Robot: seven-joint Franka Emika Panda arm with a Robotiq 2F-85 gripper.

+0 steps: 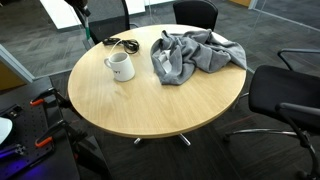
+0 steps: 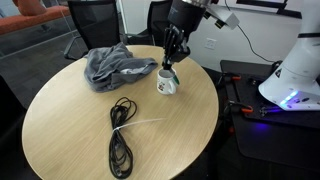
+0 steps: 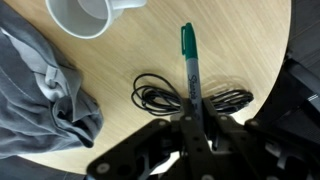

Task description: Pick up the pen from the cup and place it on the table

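Note:
My gripper next lowers the green pen (image 3: 188, 55) onto the table by the white mug's handle.
My gripper (image 3: 193, 115) is shut on the green pen (image 3: 188, 55), which sticks out from between the fingers, held in the air above the table (image 3: 235, 40). The white mug (image 3: 85, 15) stands upright on the table, off to one side of the pen, and looks empty. In an exterior view the gripper (image 2: 172, 52) hangs a little above the mug (image 2: 167, 82). In an exterior view the gripper (image 1: 84, 10) is at the table's far edge, beyond the mug (image 1: 120, 67).
A black cable loop (image 3: 185, 97) lies on the table under the pen; it also shows in an exterior view (image 2: 120, 135). A crumpled grey cloth (image 1: 195, 55) lies beside the mug. Black chairs (image 1: 285, 95) ring the round table (image 1: 150, 110).

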